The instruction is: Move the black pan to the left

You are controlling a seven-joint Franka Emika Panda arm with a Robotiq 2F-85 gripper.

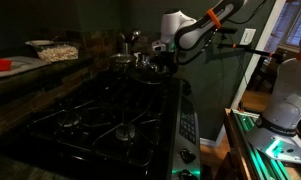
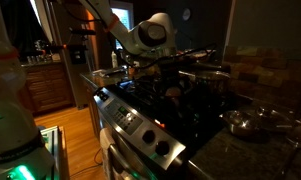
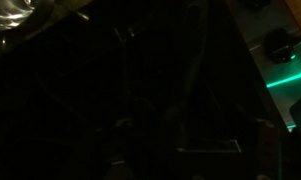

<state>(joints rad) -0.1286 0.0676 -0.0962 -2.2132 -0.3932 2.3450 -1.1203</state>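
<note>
The pan's handle is below and slightly outward, so my gripper will next move gently outward and down onto it. My fingers are wide open and leave room to go on both sides of the handle.
The scene is very dark. In both exterior views my gripper point(image 1: 160, 58) point(image 2: 166, 66) hangs low over the back of the black stove. The black pan point(image 1: 143, 67) point(image 2: 176, 86) shows only as a dark round shape on the grate just under it. In the wrist view a faint long streak, probably the pan's handle point(image 3: 195, 60), runs away from the jaws, and a thin shiny edge point(image 3: 185, 150) lies between them. The fingertips point(image 3: 120, 125) show faintly, standing wide apart with nothing clearly held.
Shiny steel pots point(image 1: 124, 65) point(image 2: 205, 70) stand at the back of the stove beside the gripper. A steel pan point(image 2: 255, 122) lies on the counter. A clear tub of food point(image 1: 50, 48) and a red object point(image 1: 0, 65) sit on a side counter. The stove's control panel point(image 1: 187, 125) faces front.
</note>
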